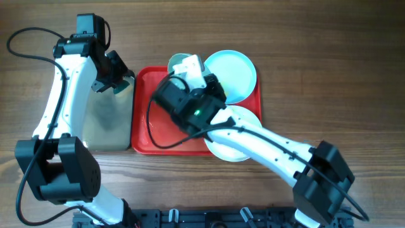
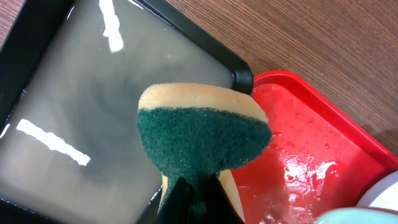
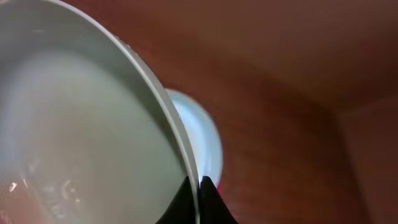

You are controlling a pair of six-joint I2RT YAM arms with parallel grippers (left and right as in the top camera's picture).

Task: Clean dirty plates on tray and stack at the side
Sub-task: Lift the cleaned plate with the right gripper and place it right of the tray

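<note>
My right gripper will move past the turquoise plate, to the right in the overhead view, and down beside the red tray, because the table is bare there.
My right gripper [image 1: 192, 68] is shut on the rim of a pale plate [image 1: 178, 62] and holds it tilted over the back of the red tray [image 1: 147, 130]. In the right wrist view the jaws [image 3: 199, 185] pinch this plate's [image 3: 74, 124] edge, and a turquoise plate [image 3: 205, 134] shows behind it. That turquoise plate [image 1: 235, 73] lies at the tray's back right. A white plate [image 1: 239, 147] lies at the front right, partly under my right arm. My left gripper [image 1: 118, 80] is shut on a green and yellow sponge [image 2: 202, 134], over the border between the black tray and the red tray [image 2: 311, 143].
A black tray [image 1: 109, 123] of cloudy water stands to the left of the red tray; it also shows in the left wrist view [image 2: 74, 93]. A plate edge [image 2: 380, 198] shows at that view's bottom right. Bare wooden table surrounds both trays.
</note>
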